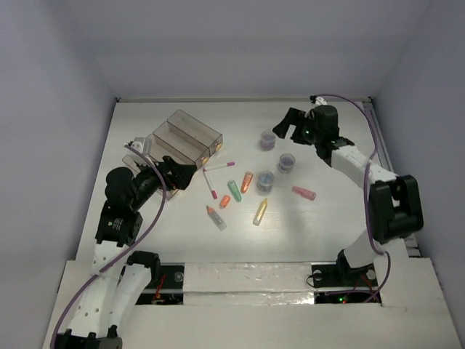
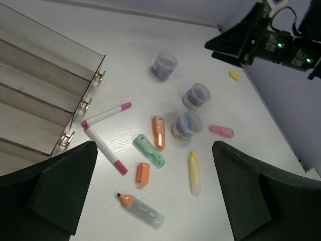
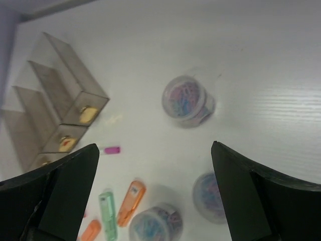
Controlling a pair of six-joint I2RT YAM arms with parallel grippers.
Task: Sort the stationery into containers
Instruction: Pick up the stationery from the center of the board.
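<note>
The far clear tub [image 1: 268, 138] [image 3: 184, 98] stands below and to the left of my right gripper in the top view, so next the gripper needs to lower its open fingers toward it, one on each side of the tub's rim.
The clear brownish containers [image 1: 185, 138] stand at the back left; they also show in the left wrist view [image 2: 45, 100] and the right wrist view [image 3: 60, 100]. Two white pens with pink tips [image 1: 219, 167] [image 1: 210, 182] lie in front of them. Green [image 1: 234, 190], orange [image 1: 247, 182], yellow [image 1: 260, 211] and pink [image 1: 304, 193] sticks and an uncapped orange-tipped marker [image 1: 216, 217] lie mid-table. Three tubs [image 1: 268, 139] [image 1: 287, 163] [image 1: 265, 179] stand near them. My left gripper [image 1: 178, 174] is open and empty beside the containers' front. My right gripper [image 1: 287, 125] is open and empty above the far tub [image 3: 185, 98].
A loose orange cap [image 2: 143, 172] lies by the green stick [image 2: 148, 150]. A small yellow piece [image 2: 234, 75] lies near the right wall. White walls close the table at the back and both sides.
</note>
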